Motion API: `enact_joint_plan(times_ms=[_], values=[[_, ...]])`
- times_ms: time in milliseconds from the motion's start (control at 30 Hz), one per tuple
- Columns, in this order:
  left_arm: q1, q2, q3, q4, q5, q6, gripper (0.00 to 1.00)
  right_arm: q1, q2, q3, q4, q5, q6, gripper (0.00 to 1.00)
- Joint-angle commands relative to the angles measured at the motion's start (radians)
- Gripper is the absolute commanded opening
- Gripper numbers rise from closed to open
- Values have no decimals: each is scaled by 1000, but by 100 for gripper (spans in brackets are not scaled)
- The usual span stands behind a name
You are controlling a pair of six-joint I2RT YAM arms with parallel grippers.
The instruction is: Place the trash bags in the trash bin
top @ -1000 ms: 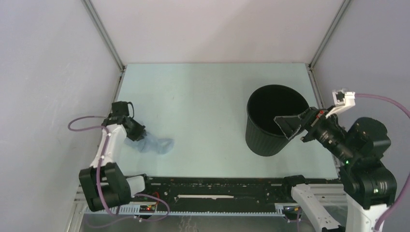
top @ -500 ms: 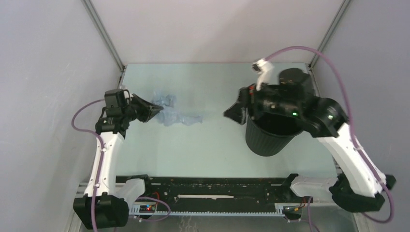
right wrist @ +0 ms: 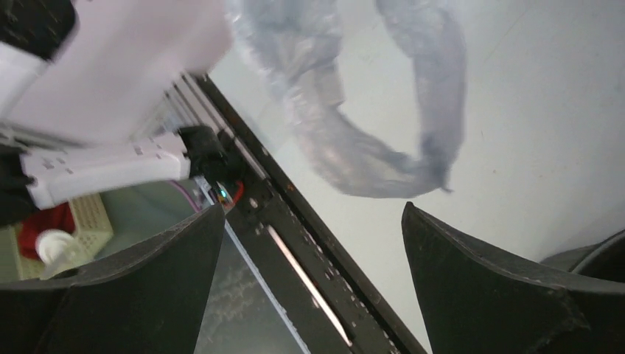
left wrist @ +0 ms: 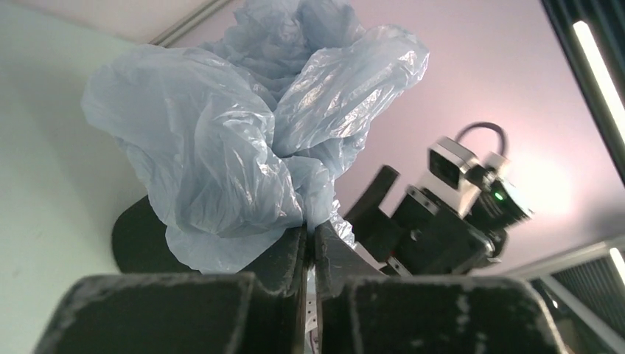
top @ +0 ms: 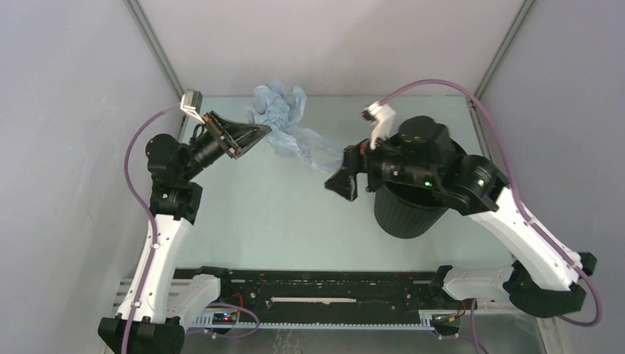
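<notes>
The robot's right gripper should move away from the robot's base next, then tilt its fingers up onto the loose tail's corner point(top: 333, 162) point(right wrist: 430, 174).
The pale blue trash bag point(top: 284, 118) hangs crumpled in the air, pinched by my left gripper point(top: 264, 133), which is shut on it high above the table's back left. In the left wrist view the bag point(left wrist: 243, 125) bunches just above the closed fingertips. A loose tail of the bag point(top: 320, 155) trails toward my right gripper point(top: 340, 181), which is open and empty just left of the black ribbed trash bin point(top: 409, 206). In the right wrist view the tail point(right wrist: 368, 140) hangs above and ahead of the open fingers point(right wrist: 472, 295), apart from them.
The right arm point(top: 442, 173) covers most of the bin's mouth. A black rail point(top: 332, 284) runs along the table's near edge. Grey walls close in the left, right and back sides.
My left gripper has lifted the bag off the table, up and toward the back. My right gripper has swung from above the bin to its left side, still high, near the bag's tail.
</notes>
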Motion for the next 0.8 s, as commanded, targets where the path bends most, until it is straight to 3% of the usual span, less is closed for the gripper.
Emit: enact_joint_plan(times_ms=[0,133,233,400,567,667,767], values=[[-22,-22,48,306,40,-121,7,-121,-142,-81,214,-65,155,100],[-40,-17,45,432,-15,-184,8,-167,-237,-224,440,-79,444,100],[-51,2,49,554,-62,-240,7,-174,-242,-258,481,-4,666,100],[-82,68,91,695,-83,-295,7,-188,-195,-255,559,-46,922,99],[-132,115,118,722,-87,-286,5,-189,-158,-256,558,-26,1012,95],[-144,118,104,737,-91,-280,5,-187,-160,-259,563,4,985,78],[-145,107,71,741,-92,-268,5,-184,-186,-261,540,79,927,68]])
